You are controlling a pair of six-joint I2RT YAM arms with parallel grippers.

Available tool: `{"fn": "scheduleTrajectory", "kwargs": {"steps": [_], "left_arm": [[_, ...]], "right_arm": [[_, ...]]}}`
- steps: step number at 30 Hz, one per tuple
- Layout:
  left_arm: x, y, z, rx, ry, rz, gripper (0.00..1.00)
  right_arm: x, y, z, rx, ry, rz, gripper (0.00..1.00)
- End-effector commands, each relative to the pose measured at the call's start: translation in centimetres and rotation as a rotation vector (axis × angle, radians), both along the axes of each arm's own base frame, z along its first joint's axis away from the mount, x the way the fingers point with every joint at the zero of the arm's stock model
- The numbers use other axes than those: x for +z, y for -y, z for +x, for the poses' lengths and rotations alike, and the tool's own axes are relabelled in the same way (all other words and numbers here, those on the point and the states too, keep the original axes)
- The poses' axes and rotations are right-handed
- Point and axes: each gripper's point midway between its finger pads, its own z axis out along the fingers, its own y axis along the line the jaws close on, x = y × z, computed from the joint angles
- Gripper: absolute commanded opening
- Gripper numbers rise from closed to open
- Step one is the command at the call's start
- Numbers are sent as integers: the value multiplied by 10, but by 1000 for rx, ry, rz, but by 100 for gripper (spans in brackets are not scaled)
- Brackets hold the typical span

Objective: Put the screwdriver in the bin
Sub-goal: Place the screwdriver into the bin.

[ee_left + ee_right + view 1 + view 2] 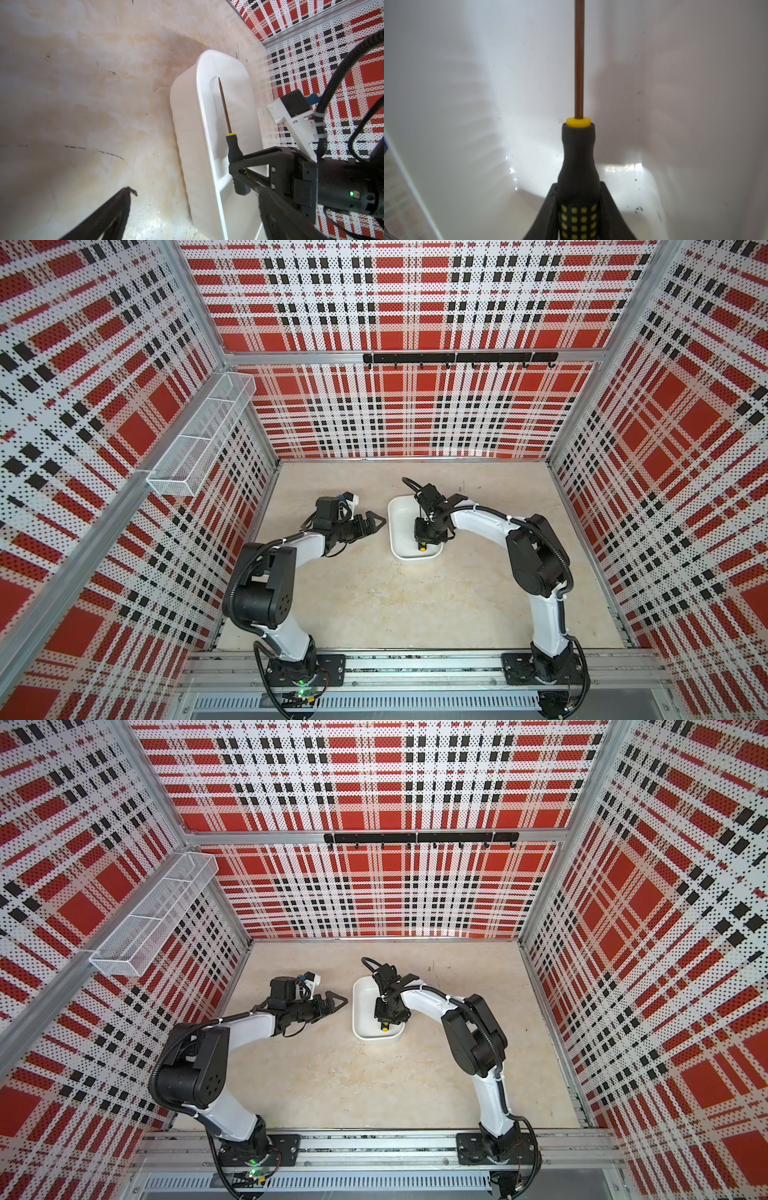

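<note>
My right gripper will move down to the bin's bottom just below next and let go of the screwdriver [232, 145], since its handle and stem both fit within the bin's sides.
The screwdriver [232, 145], black-handled with yellow squares and a thin shaft [579, 62], lies lengthwise inside the white bin [187, 124]. My right gripper [578, 187] is shut on its handle, low between the bin's walls [467, 104]. Whether the screwdriver rests on the bin's floor I cannot tell. In both top views the right wrist covers most of it, and only the yellow end cap [422, 548] [385, 1028] shows near the bin's front wall [415, 558]. My left gripper [379, 521] is open and holds nothing, just left of the bin.
A long white wire-mesh basket [199, 435] hangs on the left wall. A black hook rail [459, 358] runs along the back wall. The bin stands mid-table on the beige tabletop [374, 605], between both arms.
</note>
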Motion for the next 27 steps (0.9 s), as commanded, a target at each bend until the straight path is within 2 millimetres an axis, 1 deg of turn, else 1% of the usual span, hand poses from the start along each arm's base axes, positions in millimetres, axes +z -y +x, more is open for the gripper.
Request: {"fn": "scheduleTrajectory", "kwargs": {"steps": [1,12,24,27], "left_arm": [[-4,2,-3,-18,-8,-9,98],[-4,3,-4,-22,-6,-6,98],[-6,3,-5,-24,-13,-3,98],[-6,3,-5,-24,-13,-1,98]], "right_arm": [[-12,0,2,-18,4,-31,0],[-19,-9,3,-17,14,-52,0],[-29,-6,4,-65,12,-76,0],[-30,-5,4,-64,13,-84,6]]}}
